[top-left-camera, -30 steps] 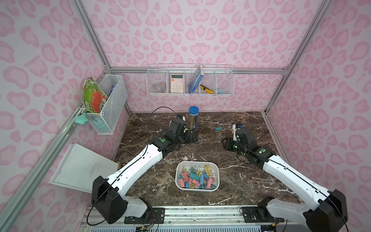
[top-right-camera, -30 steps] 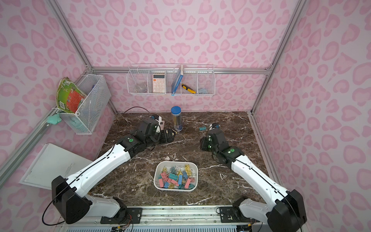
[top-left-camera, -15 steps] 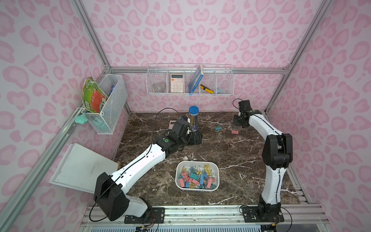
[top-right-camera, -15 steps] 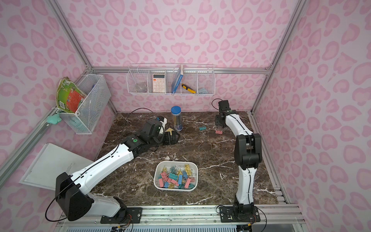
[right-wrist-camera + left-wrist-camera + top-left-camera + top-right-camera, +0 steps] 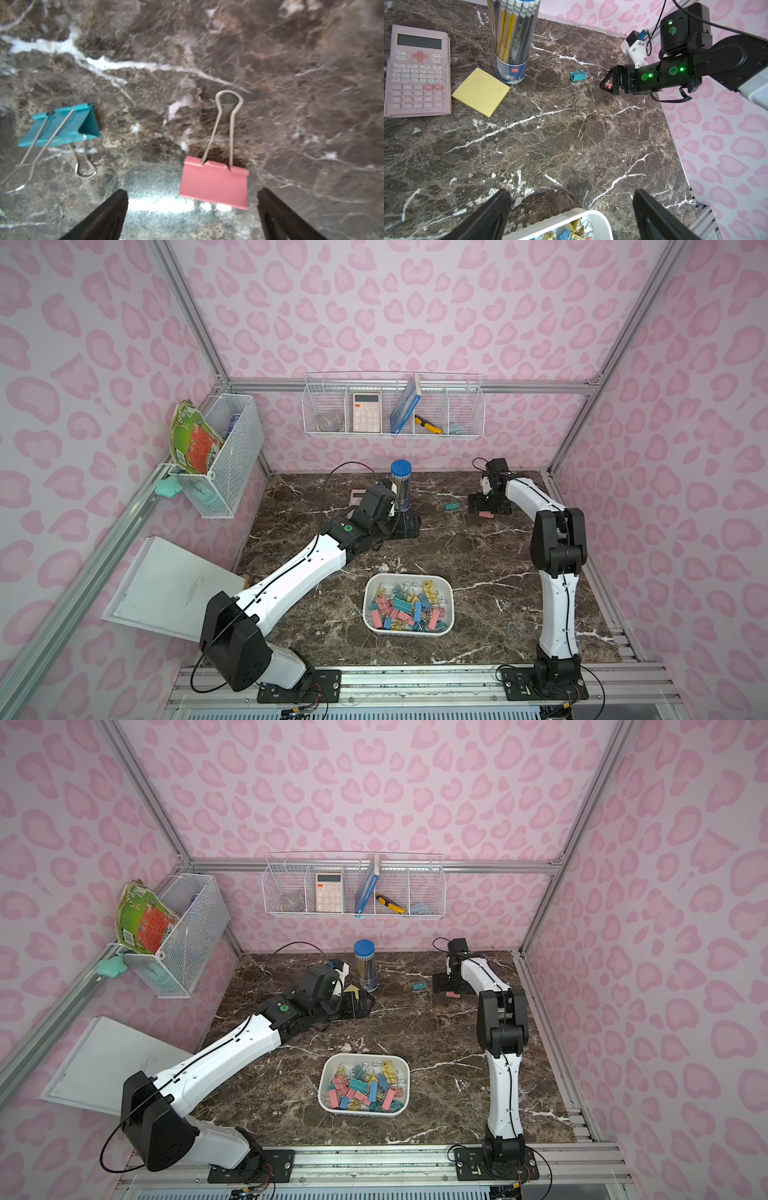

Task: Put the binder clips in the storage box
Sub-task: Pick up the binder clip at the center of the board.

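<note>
The pink clip's body (image 5: 485, 514) (image 5: 214, 182) is just below, and the clip's short ends face the gripper's open fingers. My right gripper should move down next and close its fingers across that body.
The storage box (image 5: 449, 616) (image 5: 405, 1094), a shallow white tray at the front middle of the marble table, holds several pastel binder clips (image 5: 405, 605). Two more clips lie loose at the back right: a teal clip (image 5: 451, 506) (image 5: 62, 124) and a pink clip (image 5: 485, 514) (image 5: 215, 185). My right gripper (image 5: 486, 506) (image 5: 192, 192) is open and low over the pink clip, which lies flat between its fingers, untouched. My left gripper (image 5: 409, 526) (image 5: 571, 192) hangs open and empty by the pencil tub; the box rim (image 5: 571, 218) shows beneath it.
A clear pencil tub (image 5: 401, 485) stands at the back middle, with a pink calculator (image 5: 418, 70) and a yellow sticky-note pad (image 5: 480, 91) beside it. Wire baskets (image 5: 392, 406) (image 5: 224, 456) hang on the back and left walls. A white board (image 5: 166, 585) leans off the table's left edge.
My right arm swung from mid-table to the back right, came down over the pink clip and its jaws opened wide. My left arm shifted slightly toward the pencil tub.
</note>
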Action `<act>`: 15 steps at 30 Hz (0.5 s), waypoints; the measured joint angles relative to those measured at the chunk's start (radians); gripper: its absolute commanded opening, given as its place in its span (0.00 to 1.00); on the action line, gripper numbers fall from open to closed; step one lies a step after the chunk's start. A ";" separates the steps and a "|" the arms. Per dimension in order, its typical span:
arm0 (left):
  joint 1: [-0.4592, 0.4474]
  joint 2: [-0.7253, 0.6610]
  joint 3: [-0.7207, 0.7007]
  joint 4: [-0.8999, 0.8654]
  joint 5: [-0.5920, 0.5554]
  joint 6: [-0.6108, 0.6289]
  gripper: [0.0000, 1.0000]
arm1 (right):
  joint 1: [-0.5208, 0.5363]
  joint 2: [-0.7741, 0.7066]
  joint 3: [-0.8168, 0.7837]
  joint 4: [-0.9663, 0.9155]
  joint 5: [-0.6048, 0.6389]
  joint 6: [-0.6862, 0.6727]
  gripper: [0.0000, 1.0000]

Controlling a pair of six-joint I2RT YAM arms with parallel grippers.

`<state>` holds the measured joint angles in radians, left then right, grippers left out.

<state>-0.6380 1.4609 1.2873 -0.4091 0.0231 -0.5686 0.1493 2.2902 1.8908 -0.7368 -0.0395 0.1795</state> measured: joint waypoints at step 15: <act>0.000 -0.008 -0.006 0.001 0.009 -0.001 0.97 | -0.002 0.000 -0.094 0.106 0.076 0.042 0.48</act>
<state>-0.6380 1.4532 1.2812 -0.4080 0.0322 -0.5694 0.1471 2.2906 1.7966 -0.6308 0.0360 0.2214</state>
